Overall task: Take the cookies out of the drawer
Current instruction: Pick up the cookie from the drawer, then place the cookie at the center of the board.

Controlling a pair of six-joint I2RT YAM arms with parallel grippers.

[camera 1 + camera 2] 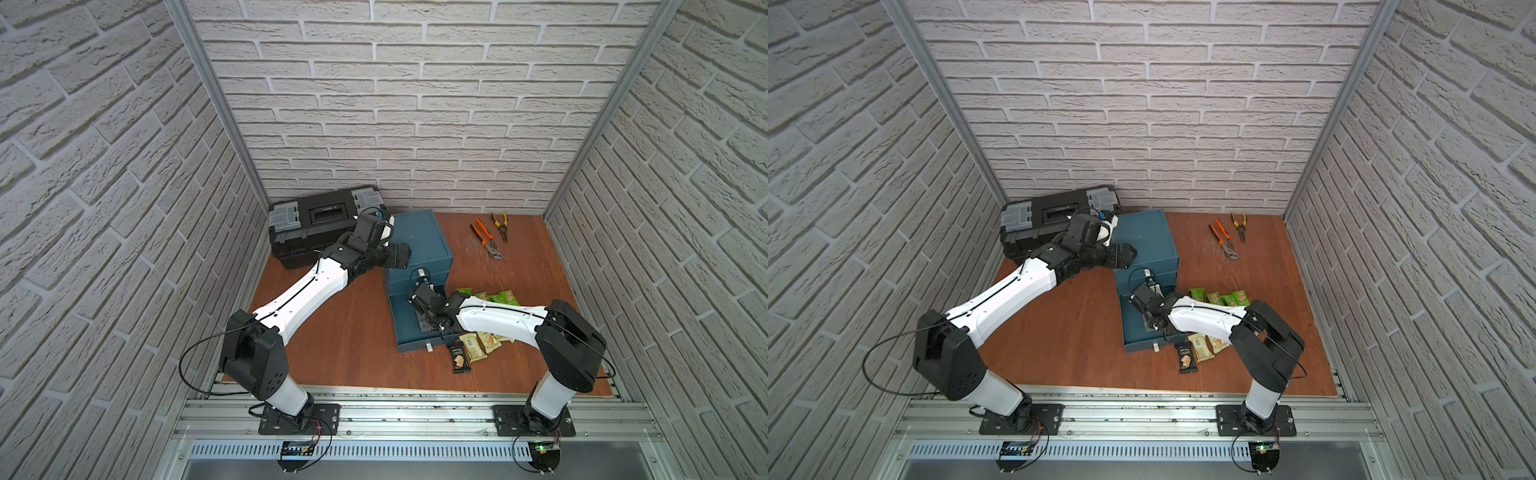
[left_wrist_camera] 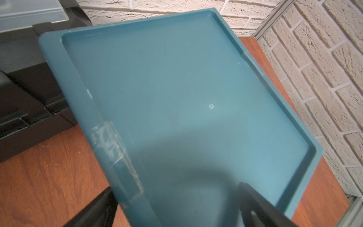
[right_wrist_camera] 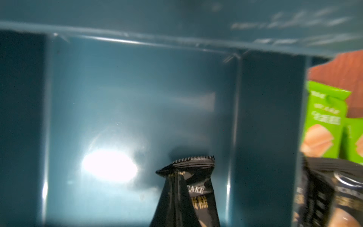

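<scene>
The right gripper rises over the drawer's side next, then goes down to release the black packet, since bare table by the pale packets lies beyond that side.
The blue drawer cabinet has its bottom drawer pulled open. My right gripper reaches down into that drawer and is shut on a black cookie packet. Most of the drawer floor shows bare. Other cookies lie on the table right of the drawer: green packets, pale ones and black ones. My left gripper is open at the left edge of the cabinet's top.
A black toolbox stands at the back left, close to the cabinet. Orange-handled pliers and yellow-handled pliers lie at the back right. Brick-patterned walls enclose three sides.
</scene>
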